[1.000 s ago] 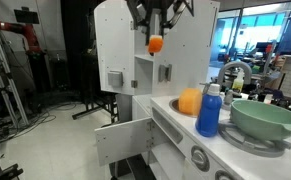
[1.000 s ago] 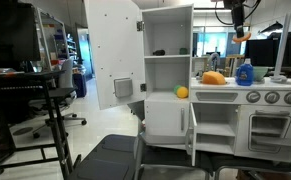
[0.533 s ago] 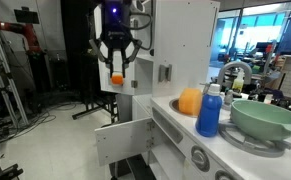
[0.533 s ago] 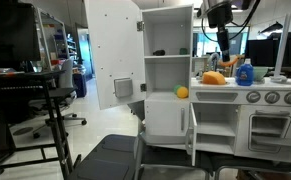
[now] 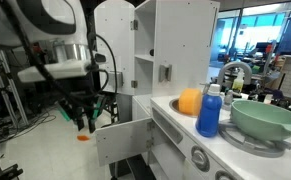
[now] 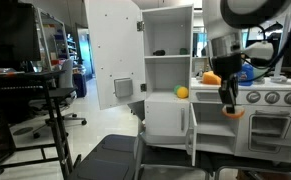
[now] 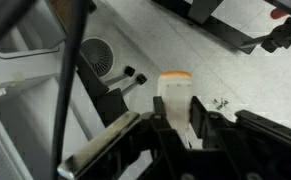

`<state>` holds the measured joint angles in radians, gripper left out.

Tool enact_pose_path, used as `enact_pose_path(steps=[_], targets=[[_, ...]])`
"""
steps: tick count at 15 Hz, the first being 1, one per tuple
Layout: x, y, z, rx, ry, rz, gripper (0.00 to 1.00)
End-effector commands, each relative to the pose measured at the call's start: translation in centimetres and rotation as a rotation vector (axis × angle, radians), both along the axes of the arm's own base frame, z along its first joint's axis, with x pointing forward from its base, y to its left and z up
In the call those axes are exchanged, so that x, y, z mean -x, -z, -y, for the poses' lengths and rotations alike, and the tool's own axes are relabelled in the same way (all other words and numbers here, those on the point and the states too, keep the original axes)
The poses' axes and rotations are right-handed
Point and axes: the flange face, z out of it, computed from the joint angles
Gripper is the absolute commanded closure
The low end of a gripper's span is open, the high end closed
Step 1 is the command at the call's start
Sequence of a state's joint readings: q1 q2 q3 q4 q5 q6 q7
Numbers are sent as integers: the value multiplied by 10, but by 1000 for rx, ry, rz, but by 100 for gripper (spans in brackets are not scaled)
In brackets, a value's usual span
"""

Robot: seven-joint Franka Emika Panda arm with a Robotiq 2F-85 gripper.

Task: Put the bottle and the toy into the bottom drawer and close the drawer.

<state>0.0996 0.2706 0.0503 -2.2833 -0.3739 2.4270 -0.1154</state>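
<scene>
The robot's gripper will next go down past the white panel (image 5: 125,140) and let go of the toy inside the kitchen's lower part (image 5: 166,155), which is open below and beyond the gripper.
My gripper (image 5: 82,124) is shut on the toy, a small orange and white piece (image 5: 83,135). It hangs low in front of the white play kitchen, also in an exterior view (image 6: 232,104), toy (image 6: 235,113). In the wrist view the toy (image 7: 173,88) sits between the fingers (image 7: 175,110) above the floor. The blue bottle (image 5: 209,110) with a white cap stands on the counter, also in an exterior view (image 6: 245,72). A white panel (image 5: 125,140) stands out from the kitchen's lower part. I cannot tell if it is the bottom drawer.
A green bowl (image 5: 266,119) and an orange ball-like thing (image 5: 190,101) sit on the counter beside the bottle. A small orange ball (image 6: 182,92) lies in the open cupboard. A dark chair (image 6: 110,158) stands before the kitchen; its base (image 7: 97,55) shows on the floor.
My arm has swung from above the counter out and down to low in front of the kitchen, carrying the orange toy. The bottle has not moved.
</scene>
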Motion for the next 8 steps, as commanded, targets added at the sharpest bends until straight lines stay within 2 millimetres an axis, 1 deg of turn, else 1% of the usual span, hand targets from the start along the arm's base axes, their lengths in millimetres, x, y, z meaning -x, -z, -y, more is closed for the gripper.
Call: enact_pose_path(steps=[1, 3, 4, 5, 6, 7, 8], targets=[[29, 48, 27, 33, 116, 113, 93], [22, 66, 54, 65, 190, 183, 93], [11, 75, 74, 77, 230, 220, 93], [-1, 78, 88, 88, 265, 254, 93], [-4, 80, 102, 97, 298, 282, 93], [-13, 90, 117, 104, 321, 309, 93], [-23, 92, 120, 117, 340, 335, 93]])
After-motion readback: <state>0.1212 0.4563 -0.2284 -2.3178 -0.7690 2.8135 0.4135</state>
